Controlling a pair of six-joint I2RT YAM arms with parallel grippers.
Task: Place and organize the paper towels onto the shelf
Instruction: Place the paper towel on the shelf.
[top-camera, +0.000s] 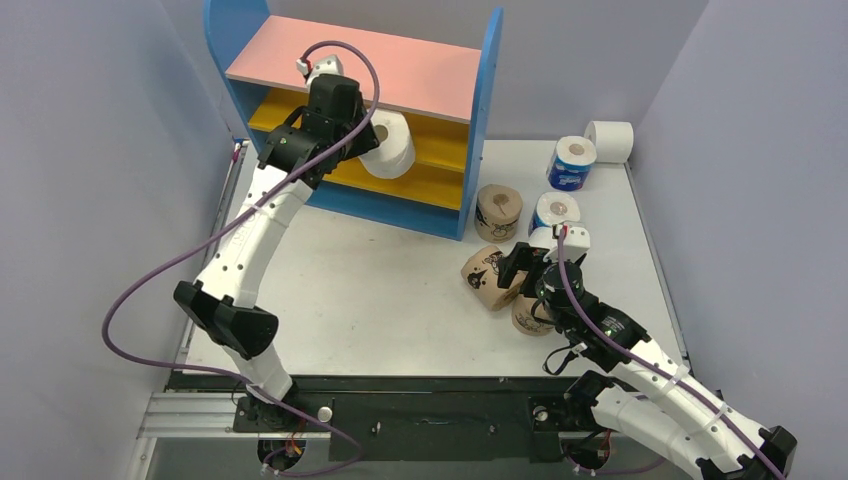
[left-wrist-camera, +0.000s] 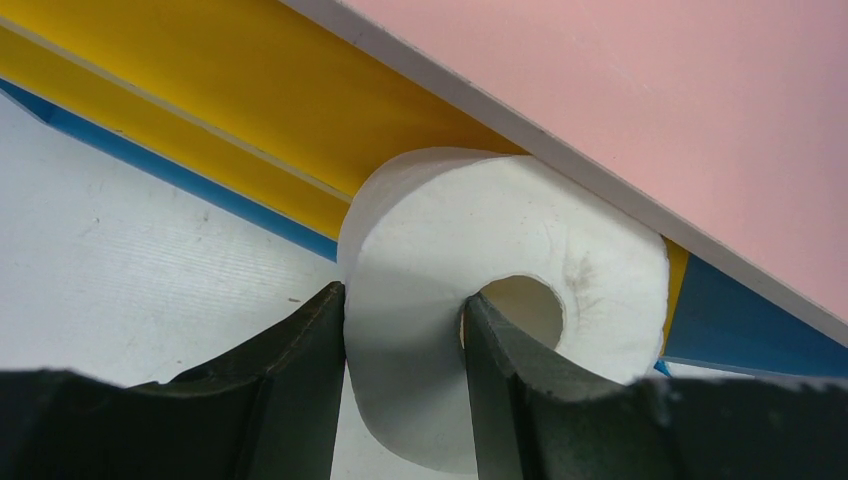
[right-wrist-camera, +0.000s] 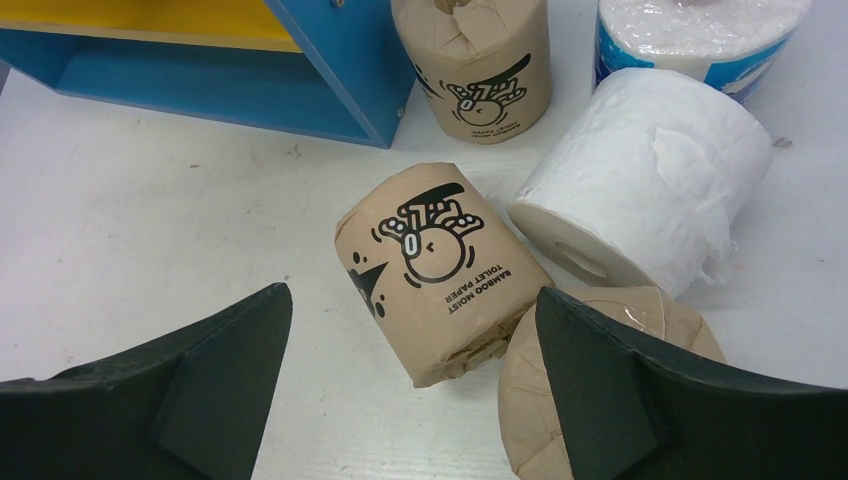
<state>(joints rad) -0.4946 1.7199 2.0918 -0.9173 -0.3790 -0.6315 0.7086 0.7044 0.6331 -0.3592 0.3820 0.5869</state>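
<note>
My left gripper will push outward next and let go of the white roll on the shelf's upper yellow level (left-wrist-camera: 370, 128), which is outward of my gripper's fingers, under the pink board (left-wrist-camera: 650, 120).
My left gripper (top-camera: 358, 140) is shut on a plain white roll (top-camera: 390, 146) and holds it at the front of the shelf's (top-camera: 350, 62) upper yellow tier, under the pink top board (left-wrist-camera: 650, 120). In the left wrist view one finger (left-wrist-camera: 300, 380) presses the white roll's (left-wrist-camera: 420, 300) outside and the other sits in its hollow core. My right gripper (top-camera: 512, 272) is open and hangs just above a tan printed roll (right-wrist-camera: 440, 275) lying on its side. It shows in the top view too (top-camera: 485, 270).
Right of the shelf stand a tan upright roll (top-camera: 498, 210), two blue-wrapped rolls (top-camera: 571, 165) (top-camera: 553, 212) and a white roll (top-camera: 610, 140) at the back. Another tan roll (right-wrist-camera: 600, 390) and a white roll on its side (right-wrist-camera: 645, 190) lie beside my right fingers.
</note>
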